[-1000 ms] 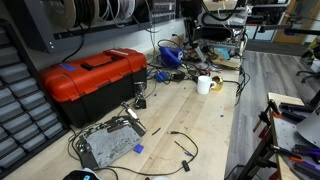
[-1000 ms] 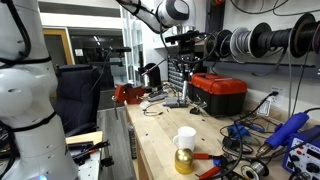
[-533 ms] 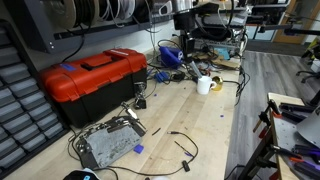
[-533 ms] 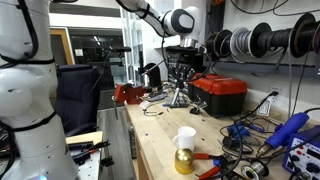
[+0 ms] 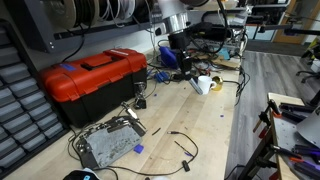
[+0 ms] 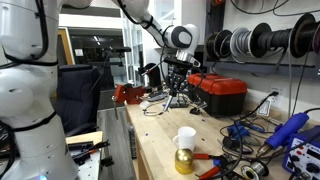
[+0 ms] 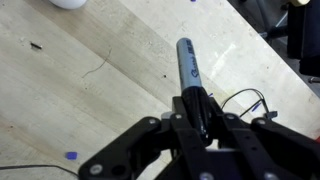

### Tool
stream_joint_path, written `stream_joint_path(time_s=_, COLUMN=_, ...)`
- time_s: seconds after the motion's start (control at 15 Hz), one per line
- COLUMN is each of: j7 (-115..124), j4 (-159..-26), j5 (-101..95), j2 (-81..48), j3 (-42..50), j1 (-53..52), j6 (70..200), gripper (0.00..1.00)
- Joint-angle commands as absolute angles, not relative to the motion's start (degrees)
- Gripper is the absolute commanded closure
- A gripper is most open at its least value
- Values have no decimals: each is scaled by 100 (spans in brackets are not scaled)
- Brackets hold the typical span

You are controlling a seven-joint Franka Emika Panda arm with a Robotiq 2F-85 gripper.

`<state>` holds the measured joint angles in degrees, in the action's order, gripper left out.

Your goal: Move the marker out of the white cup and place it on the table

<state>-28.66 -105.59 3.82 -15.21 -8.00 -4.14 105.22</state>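
Observation:
My gripper needs to lower next toward the bare tabletop beside the thin black cable and release the marker [image 7: 189,66] there, because it already hangs clear of the white cup.
My gripper [image 7: 197,108] is shut on the marker [image 7: 189,66], a silver-grey slim stick that juts out past the fingers over the light wood table [image 7: 90,90]. The white cup [image 7: 68,3] shows only at the top left edge of the wrist view, apart from the marker. In the first exterior view the gripper [image 5: 183,63] [image 6: 177,92] hangs a little above the table [image 5: 195,125], beside the white cup [image 5: 204,85] [image 6: 186,137]. The marker itself is plain to see there.
A red toolbox [image 5: 90,78] [image 6: 220,92] stands by the wall. Cables and a blue tool [image 5: 170,57] lie behind the cup, and a grey metal box [image 5: 108,146] near the front. A gold object [image 6: 183,161] stands just to the right of the cup. Thin black cables [image 7: 245,100] lie near the marker.
The arm has come down from high above the bench toward the table top with the marker in the gripper. The cup has not moved.

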Motion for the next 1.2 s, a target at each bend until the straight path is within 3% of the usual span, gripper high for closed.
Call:
stream_joint_path(time_s=0.0, j7=-2747, j4=-10409, j5=416, j2=-1821, j3=-885, j1=-473, j6=10535, gripper=96)
stream_joint_path(time_s=1.0, j7=-2743, j4=-10139, j5=415, j2=-2550, j3=-962, j1=-429, j6=10526, gripper=96)
stream_joint_path(time_s=1.07, j7=-2743, j4=-10126, j5=417, j2=-2572, j3=-962, j1=-425, j6=10515, gripper=71)
stream_joint_path(time_s=1.13, j7=-2744, j4=-10123, j5=418, j2=-2584, j3=-961, j1=-421, j6=10515, gripper=57)
